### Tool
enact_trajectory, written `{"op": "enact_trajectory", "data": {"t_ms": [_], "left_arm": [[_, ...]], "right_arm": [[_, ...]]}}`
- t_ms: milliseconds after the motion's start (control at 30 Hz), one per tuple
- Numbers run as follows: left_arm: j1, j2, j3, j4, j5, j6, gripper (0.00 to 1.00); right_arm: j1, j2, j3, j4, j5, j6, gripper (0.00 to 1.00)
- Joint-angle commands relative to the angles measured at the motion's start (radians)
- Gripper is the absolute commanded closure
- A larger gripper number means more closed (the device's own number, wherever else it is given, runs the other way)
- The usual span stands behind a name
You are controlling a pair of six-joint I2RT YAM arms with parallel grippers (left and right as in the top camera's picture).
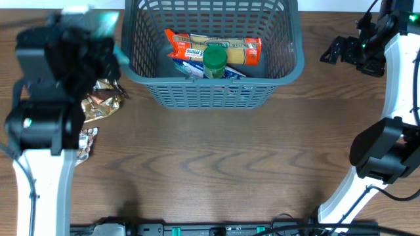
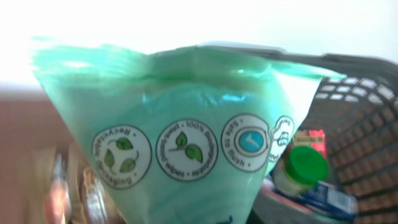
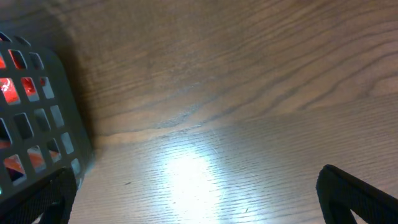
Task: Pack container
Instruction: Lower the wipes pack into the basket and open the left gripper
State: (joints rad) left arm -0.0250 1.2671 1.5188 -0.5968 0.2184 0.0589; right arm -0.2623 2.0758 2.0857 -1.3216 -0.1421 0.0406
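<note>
Next I need to move my left gripper over the basket's rim and down to release the pale green pack, as the basket's opening [image 1: 162, 64] lies below, to its right in the overhead view.
The container [image 1: 213, 95], a dark grey lattice basket, stands at the back middle of the table. In it lie an orange pasta pack [image 1: 216, 46], a green-lidded jar [image 1: 214, 59] and a blue packet [image 1: 237, 73]. My left gripper [image 1: 98, 33] is raised just left of the basket's rim, shut on a pale green wipes pack [image 2: 186, 137] that fills the left wrist view and hides the fingers. Beyond the pack that view shows the basket wall [image 2: 367, 124] and the jar [image 2: 305, 168]. My right gripper [image 3: 199, 205] is open over bare table, right of the basket corner [image 3: 37, 124].
A crumpled gold foil packet [image 1: 102, 105] and a small printed packet [image 1: 87, 141] lie on the wood table under the left arm. The right arm's base [image 1: 380, 157] stands at the front edge. Cables run along the front edge.
</note>
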Motion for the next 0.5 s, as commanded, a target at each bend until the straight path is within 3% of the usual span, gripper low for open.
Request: {"op": "enact_trajectory", "data": {"t_ms": [0, 200, 467], "left_arm": [[-0.054, 0.087, 0.051, 0.093, 0.027, 0.368, 0.94], [-0.163, 0.215, 0.052, 0.284, 0.066, 0.483, 0.94], [-0.301, 0.389, 0.051, 0.298, 0.064, 0.510, 0.94]], "right_arm": [[0.010, 0.008, -0.001, 0.002, -0.004, -0.013, 0.01], [0.010, 0.008, -0.001, -0.003, -0.005, -0.013, 0.01], [0.010, 0.008, -0.001, -0.006, -0.005, -0.013, 0.01]]}}
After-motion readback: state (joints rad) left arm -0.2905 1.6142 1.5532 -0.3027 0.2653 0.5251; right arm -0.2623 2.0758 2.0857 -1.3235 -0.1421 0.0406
